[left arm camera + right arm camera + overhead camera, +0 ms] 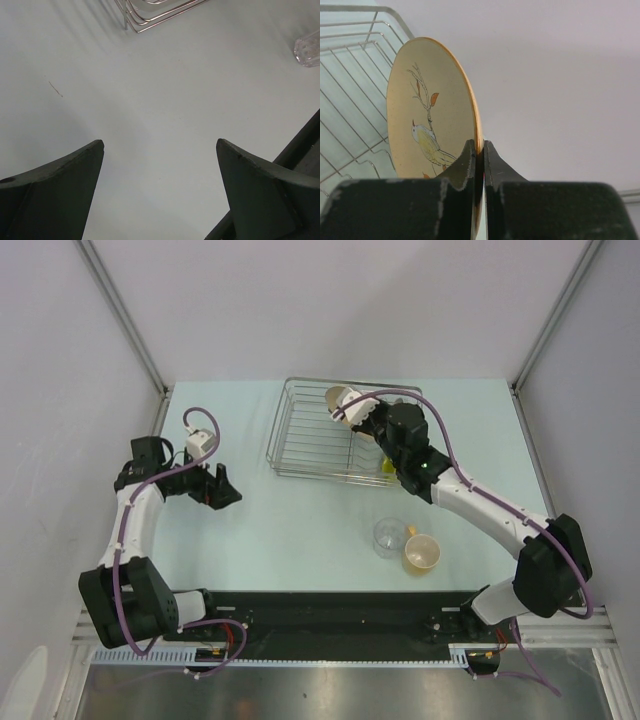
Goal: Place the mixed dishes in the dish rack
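The right gripper draws the upright plate back next, lowers it among the rack's empty near wires and releases it, since those lie below and back of the gripper.
My right gripper is shut on the rim of a beige plate with a bird and leaf pattern. It holds the plate upright on edge above the far part of the silver wire dish rack; in the right wrist view the rack lies behind and left of the plate. A clear glass and a yellowish handled cup stand on the table in front of the rack. My left gripper hangs open over bare table left of the rack, nothing between its fingers.
The left wrist view shows a rack corner at the top and the clear glass at the right edge. A small yellow item sits at the rack's near right corner. Walls enclose the table on three sides.
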`<state>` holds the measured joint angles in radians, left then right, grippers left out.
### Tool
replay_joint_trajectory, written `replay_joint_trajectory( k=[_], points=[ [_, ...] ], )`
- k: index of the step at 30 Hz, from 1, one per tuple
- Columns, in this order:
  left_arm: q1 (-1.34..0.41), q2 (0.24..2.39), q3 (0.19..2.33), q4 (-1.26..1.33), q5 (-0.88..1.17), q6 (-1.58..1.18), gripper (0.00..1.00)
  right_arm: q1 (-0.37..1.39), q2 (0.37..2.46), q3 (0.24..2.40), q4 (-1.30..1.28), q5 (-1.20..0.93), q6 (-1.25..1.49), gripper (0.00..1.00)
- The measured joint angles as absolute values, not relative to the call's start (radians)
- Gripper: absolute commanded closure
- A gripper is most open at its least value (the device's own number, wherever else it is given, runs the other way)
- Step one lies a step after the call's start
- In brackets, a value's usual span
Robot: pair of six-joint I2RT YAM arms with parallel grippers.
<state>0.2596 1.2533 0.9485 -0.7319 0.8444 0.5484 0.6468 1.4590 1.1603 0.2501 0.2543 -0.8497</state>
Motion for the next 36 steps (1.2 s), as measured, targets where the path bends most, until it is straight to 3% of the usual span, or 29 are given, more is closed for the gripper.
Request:
replay_joint_trajectory(
  k=[17,36],
  points=[
    [0.26,1.258,0.948,-0.716,0.841,0.541,0.0,0.627,1.394,1.135,0.045,0.168,-1.006,1.0],
    [0.26,1.267,0.948,-0.712,0.838,0.53,0.0,0.622,1.409,1.133,0.004,0.068,-1.216,1.0]
  ],
)
